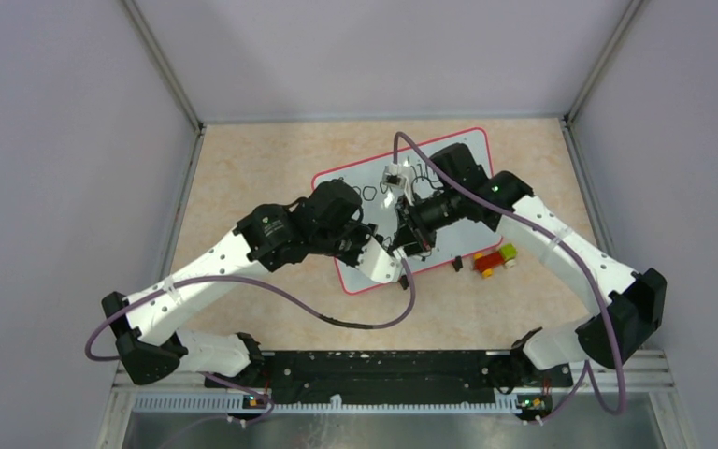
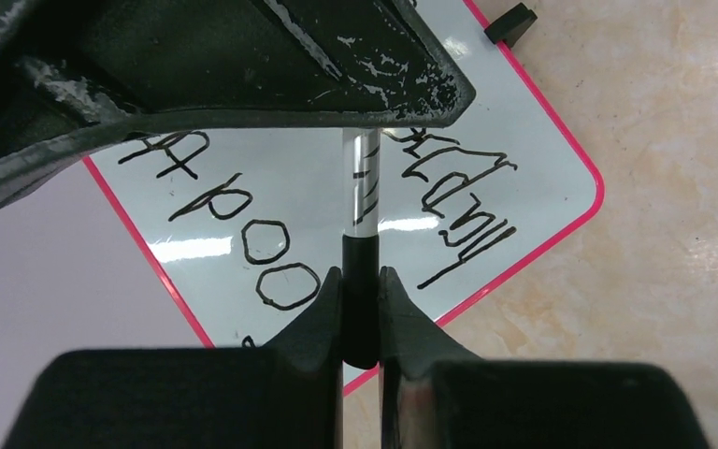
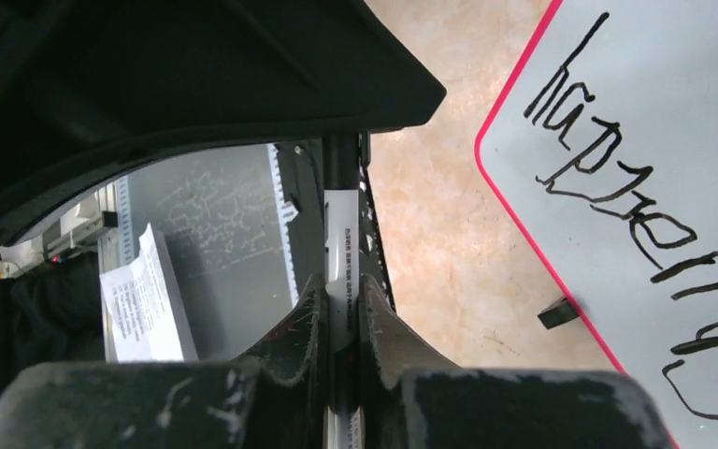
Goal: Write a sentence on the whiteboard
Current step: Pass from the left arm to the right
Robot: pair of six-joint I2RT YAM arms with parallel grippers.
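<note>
The marker has its black cap point(image 2: 360, 309) on. My right gripper swings to the right in the top view next, past the whiteboard, before lowering it onto empty table.
The whiteboard point(image 1: 451, 245) lies tilted on the table, glossy white with a thin red frame. The sentence point(image 2: 458, 210) is black handwriting; "Good" loops and "happen" strokes show in the left wrist view, and "happen" point(image 3: 617, 178) shows in the right wrist view. Both grippers meet above the board's left part and hold one marker between them. My left gripper point(image 2: 360, 273) point(image 1: 385, 245) is shut on the marker's black cap point(image 2: 360, 309). My right gripper point(image 3: 341, 281) point(image 1: 409, 229) is shut on the marker's white barrel point(image 3: 341, 234).
A red, yellow and green block point(image 1: 494, 259) lies on the table just right of the board's near edge. A small black foot point(image 1: 457, 264) sits by that edge; it also shows in the right wrist view point(image 3: 558, 311). Purple cables loop over the board and table.
</note>
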